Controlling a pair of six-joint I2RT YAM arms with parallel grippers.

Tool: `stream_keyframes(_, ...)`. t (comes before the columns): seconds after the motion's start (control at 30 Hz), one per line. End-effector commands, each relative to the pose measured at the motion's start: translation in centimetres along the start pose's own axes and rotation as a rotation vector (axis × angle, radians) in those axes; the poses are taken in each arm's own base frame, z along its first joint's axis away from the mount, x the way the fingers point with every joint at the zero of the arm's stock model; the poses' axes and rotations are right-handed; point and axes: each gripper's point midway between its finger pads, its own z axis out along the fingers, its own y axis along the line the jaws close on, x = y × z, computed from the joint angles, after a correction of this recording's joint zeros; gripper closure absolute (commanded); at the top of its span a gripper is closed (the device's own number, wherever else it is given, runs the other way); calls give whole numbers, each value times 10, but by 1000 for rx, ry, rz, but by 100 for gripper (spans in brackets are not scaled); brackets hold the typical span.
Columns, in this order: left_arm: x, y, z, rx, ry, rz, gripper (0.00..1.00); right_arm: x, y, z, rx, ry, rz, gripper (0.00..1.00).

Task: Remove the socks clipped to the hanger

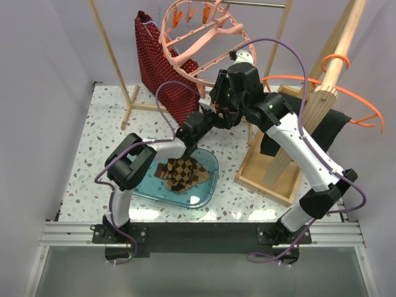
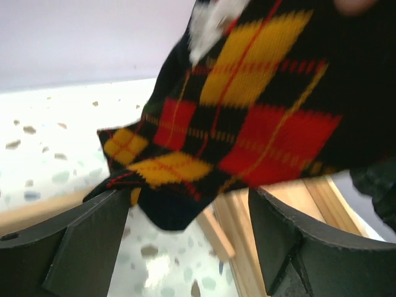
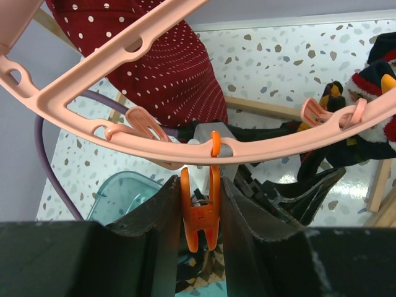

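The sock's lower checked fold (image 2: 179,184) hangs between my left gripper's open fingers, and the fabric is still unpinched. I should next gently move that gripper slightly outward onto the fold and close.
The salmon-pink round hanger (image 1: 204,43) hangs at the back; its ring crosses the right wrist view (image 3: 124,133). My right gripper (image 3: 199,204) is shut on an orange peg (image 3: 199,216) that hangs from the ring. A dark sock with red and yellow checks (image 2: 247,111) hangs down between the fingers of my left gripper (image 2: 189,232), which is open and not pinching it. My left gripper (image 1: 197,127) sits just below my right gripper (image 1: 218,102) under the ring. Brown-and-tan checkered socks (image 1: 182,172) lie in a blue-green tray (image 1: 207,189). More dark sock fabric (image 3: 377,77) hangs by a pink peg (image 3: 318,111).
A red white-dotted garment (image 1: 162,68) hangs behind the hanger on the left. A wooden rack base (image 1: 272,173) stands at the right with a black cloth (image 1: 328,127) and a thin orange hanger (image 1: 352,96). A wooden post (image 1: 117,62) stands at the back left.
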Motion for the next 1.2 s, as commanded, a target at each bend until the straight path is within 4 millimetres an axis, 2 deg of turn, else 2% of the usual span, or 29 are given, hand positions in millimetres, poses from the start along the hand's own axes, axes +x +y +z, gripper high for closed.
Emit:
stream_keyframes(0.0,-29,-4,25,20,-79,83,22,-4,3,-12,-31,-11,-1,100)
stream_keyframes(0.07,-25,2,31,18,-72,86,36,-2,3,-12,-31,-5,-6,100)
stream_keyframes(0.1,-29,-1,34,39,-80,82,50,-3,2,-13,-28,-6,-7,100)
stream_keyframes(0.2,-33,-8,34,75,-90,73,65,-3,0,-13,-18,-7,-12,100)
stream_keyframes(0.27,-30,-12,31,96,-72,65,85,-3,1,-13,-26,-7,-12,100)
stream_keyframes(0.3,-35,-17,28,115,-75,55,94,-2,2,-12,-29,-2,-11,100)
stream_keyframes(0.33,-32,-17,24,115,-64,52,98,-2,3,-13,-34,1,-13,98)
stream_keyframes(0.37,-31,-19,21,122,-55,46,100,0,2,-11,-32,6,-13,96)
stream_keyframes(0.4,-40,-25,17,134,-65,27,100,2,2,-10,-29,15,-16,89)
stream_keyframes(0.43,-37,-24,11,130,-51,16,100,2,2,-10,-28,16,-21,85)
stream_keyframes(0.47,-46,-29,6,140,-59,5,100,3,1,-10,-24,19,-22,78)
stream_keyframes(0.53,-44,-34,-5,156,-42,-30,100,5,-1,-10,-11,33,-32,72)
stream_keyframes(0.57,-51,-39,-10,168,-45,-40,100,5,-2,-11,-5,37,-35,67)
stream_keyframes(0.67,-54,-49,-22,194,-12,-87,100,8,-6,-13,14,59,-48,57)
stream_keyframes(0.73,-51,-51,-28,202,19,-100,100,9,-9,-17,25,68,-55,51)
stream_keyframes(0.77,-56,-57,-32,221,23,-108,100,9,-10,-19,24,70,-58,44)
stream_keyframes(0.83,-53,-61,-37,228,52,-121,100,10,-12,-25,24,67,-57,41)
stream_keyframes(0.87,-60,-67,-41,248,50,-134,100,9,-13,-27,22,64,-55,34)
stream_keyframes(0.9,-57,-66,-45,248,60,-139,100,10,-14,-27,20,61,-54,32)
stream_keyframes(0.97,-64,-72,-52,265,53,-150,100,6,-15,-35,12,49,-51,30)
stream_keyframes(1.17,-68,-80,-67,290,76,-171,100,4,-21,-49,24,43,-52,31)
